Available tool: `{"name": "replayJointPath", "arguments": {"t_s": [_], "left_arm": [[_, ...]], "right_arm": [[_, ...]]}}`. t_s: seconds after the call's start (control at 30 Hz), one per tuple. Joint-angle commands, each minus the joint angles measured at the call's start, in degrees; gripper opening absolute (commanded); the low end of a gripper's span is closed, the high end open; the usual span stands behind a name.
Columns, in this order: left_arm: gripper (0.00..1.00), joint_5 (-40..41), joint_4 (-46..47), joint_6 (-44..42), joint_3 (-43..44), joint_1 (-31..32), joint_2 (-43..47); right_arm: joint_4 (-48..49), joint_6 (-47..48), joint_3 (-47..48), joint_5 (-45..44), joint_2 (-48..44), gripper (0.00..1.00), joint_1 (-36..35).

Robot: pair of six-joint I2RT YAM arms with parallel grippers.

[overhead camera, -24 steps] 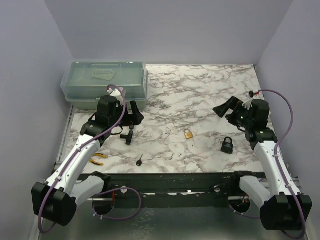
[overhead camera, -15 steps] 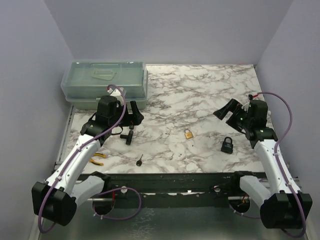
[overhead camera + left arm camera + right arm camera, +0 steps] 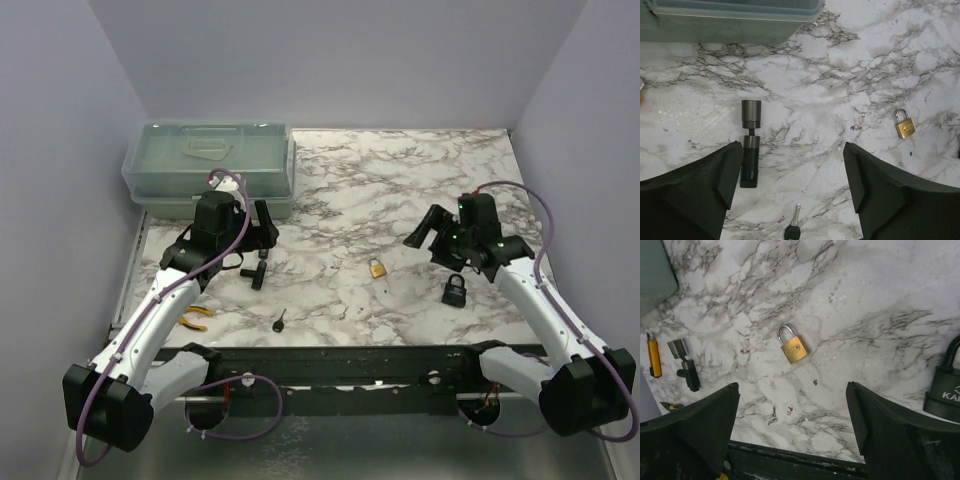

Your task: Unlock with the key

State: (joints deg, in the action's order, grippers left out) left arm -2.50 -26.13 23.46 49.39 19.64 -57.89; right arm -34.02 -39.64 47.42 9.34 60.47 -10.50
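Observation:
The robot will lower its right gripper past the brass padlock (image 3: 376, 267) onto the small key's head (image 3: 344, 312), since it lies flat below the gripper, to its left in the top view.
The key (image 3: 279, 321), tiny with a round black head, lies near the table's front edge. In the left wrist view the key (image 3: 793, 227) sits at the bottom edge, blade pointing up. My left gripper (image 3: 792, 175) hangs open just beyond it, nothing between its fingers; from above the left gripper (image 3: 262, 228) is near the box. A brass padlock (image 3: 376, 267) and a black padlock (image 3: 455, 291) lie right of centre. My right gripper (image 3: 428, 235) hovers open above them. Through it I see the brass padlock (image 3: 792, 347) and the black padlock (image 3: 945, 390). The right gripper (image 3: 792, 390) holds nothing.
A clear plastic box (image 3: 210, 165) stands at the back left. A black T-shaped piece (image 3: 258, 272) lies below my left gripper, with yellow-handled pliers (image 3: 195, 315) by the left edge. The black front rail (image 3: 350, 360) borders the table.
My right arm has swung left toward the table's middle, bringing its open gripper over the padlocks. The left arm has barely moved.

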Motion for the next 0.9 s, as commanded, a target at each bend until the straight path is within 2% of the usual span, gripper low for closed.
{"name": "replayJointPath", "arguments": {"t_s": [0.0, 0.23, 0.4, 0.57, 0.77, 0.87], "left_arm": [[0.88, 3.8, -1.0, 0.2, 1.7, 0.3, 0.2], [0.86, 4.7, -1.1, 0.5, 1.4, 0.3, 1.6], [0.85, 5.6, -1.0, 0.5, 1.2, 0.3, 2.5], [0.85, 6.1, -1.2, 0.6, 1.0, 0.3, 3.5], [0.85, 6.3, -1.2, 0.7, 0.9, 0.3, 4.5], [0.85, 6.3, -1.2, 0.7, 0.9, 0.3, 4.8]], "right_arm": [[-5.7, -7.8, 4.0, -9.8, 3.7, 0.93, -9.7], [-12.6, -22.4, 11.2, -23.6, 16.5, 0.89, -31.7], [-16.9, -29.6, 18.8, -26.5, 29.6, 0.84, -43.2], [-19.2, -34.6, 24.0, -26.1, 37.4, 0.75, -48.5], [-18.8, -37.5, 23.5, -24.7, 39.6, 0.68, -50.5], [-18.4, -38.3, 23.0, -24.2, 40.3, 0.61, -51.0]]}}
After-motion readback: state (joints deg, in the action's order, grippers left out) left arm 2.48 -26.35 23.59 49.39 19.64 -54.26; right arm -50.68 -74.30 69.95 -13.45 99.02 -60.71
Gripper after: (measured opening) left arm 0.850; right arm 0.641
